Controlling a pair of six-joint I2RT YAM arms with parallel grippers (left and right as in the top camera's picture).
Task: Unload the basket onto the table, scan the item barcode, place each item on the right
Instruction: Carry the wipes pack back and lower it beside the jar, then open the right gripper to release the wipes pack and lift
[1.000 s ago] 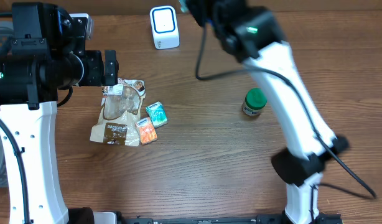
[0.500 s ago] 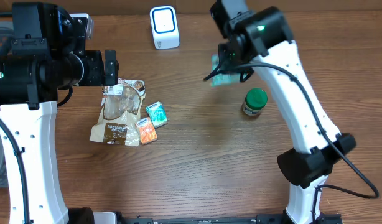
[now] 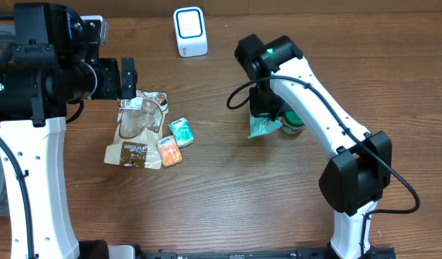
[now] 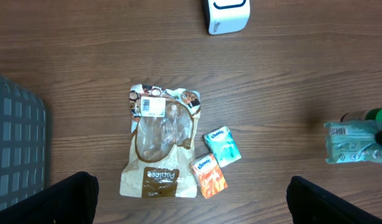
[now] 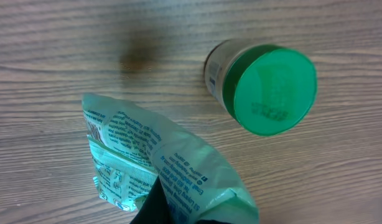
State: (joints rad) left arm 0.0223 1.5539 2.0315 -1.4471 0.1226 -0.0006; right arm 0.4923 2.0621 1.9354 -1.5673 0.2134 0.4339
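My right gripper holds the hovering tissue pack and will next lower it rightward in the overhead view and release it, as the green-lidded jar [image 3: 294, 124] [image 5: 265, 87] stands that way.
My right gripper [image 3: 264, 115] is shut on a pale green tissue pack [image 3: 263, 129], which it holds low over the table just left of a green-lidded jar [image 3: 294, 124]. In the right wrist view the green tissue pack [image 5: 178, 162] fills the lower middle, printed side up, with the dark fingertips [image 5: 163, 202] pinching its near end. The white barcode scanner [image 3: 190, 31] with a blue outline stands at the back of the table. My left gripper [image 3: 119, 79] hangs open above a brown-and-white snack bag [image 3: 140, 129], apart from it.
A teal tissue pack [image 3: 181, 132] and an orange one [image 3: 169, 151] lie beside the bag. The green-lidded jar [image 5: 269, 81] stands close to the right of the held pack. A grey basket [image 4: 17, 143] sits at the table's left edge.
My right arm has swung from the back of the table near the scanner, down and forward, bringing the green pack beside the jar. The left arm has not moved.
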